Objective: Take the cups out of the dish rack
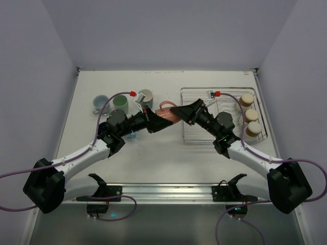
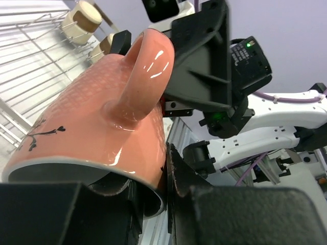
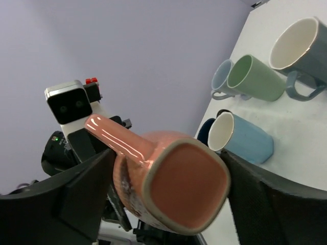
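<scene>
The salmon-pink cup's base faces sideways, so my left gripper should next tilt fingers-down, lower the cup onto the bare tabletop by the light blue mug and release it.
A salmon-pink cup with a handle hangs in the air between both arms, just left of the dish rack. My left gripper is shut on its rim, one finger inside the mouth and one outside. My right gripper stands open around the cup's square base, its fingers flanking the base. Three beige cups stand along the rack's right side; they also show in the left wrist view.
On the table to the left stand a light blue mug, a green cup and a grey mug. A light blue tumbler and a dark blue cup lie beneath the left arm. The rack's wires are close by.
</scene>
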You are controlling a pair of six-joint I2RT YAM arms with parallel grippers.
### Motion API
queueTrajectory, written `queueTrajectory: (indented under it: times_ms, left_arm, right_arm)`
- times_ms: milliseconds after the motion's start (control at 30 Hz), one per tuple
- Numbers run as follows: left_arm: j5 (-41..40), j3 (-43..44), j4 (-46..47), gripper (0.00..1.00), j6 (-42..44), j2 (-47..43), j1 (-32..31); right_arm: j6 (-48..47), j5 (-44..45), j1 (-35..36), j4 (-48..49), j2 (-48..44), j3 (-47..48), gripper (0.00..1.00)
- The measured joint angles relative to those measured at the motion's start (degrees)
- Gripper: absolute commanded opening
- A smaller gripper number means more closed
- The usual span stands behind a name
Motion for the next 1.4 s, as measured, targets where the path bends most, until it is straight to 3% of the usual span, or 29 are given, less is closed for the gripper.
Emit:
queueTrajectory:
  times_ms: [33,267,433,633,900,1400]
  left_arm:
    - [-0.3,0.0,-1.1,0.00,0.6,-0.6,-0.1]
    - [-6.1,1.3,-15.7,0.00,7.5,-10.5,-0.3]
    - [-11.4,11.8,-33.7,0.00,15.1,-12.2,-0.3]
    - [-19.4,25.4,-52.4,0.00,24.8,-1.2,-0.3]
    - [-27.5,33.9,-70.4,0.00,33.8,18.9,-0.3]
    - [-33.4,41.4,-78.0,0.01,39.1,32.7,-0.8]
  right_arm:
    - [-0.4,-0.2,0.2,0.4,0.0,-0.2,0.98]
    - [-4.3,-1.6,-0.4,-0.8,-0.8,-0.5,0.99]
    - [-7.2,-2.9,-3.7,-3.2,-3.0,-2.4,0.99]
    - [-15.0,-0.5,-5.2,-18.4,-10.6,-2.8,0.99]
    - [-27.1,9.7,-5.2,-40.4,-25.7,2.5,0.99]
    - [-33.3,15.2,-5.2,-51.5,-28.5,3.4,0.99]
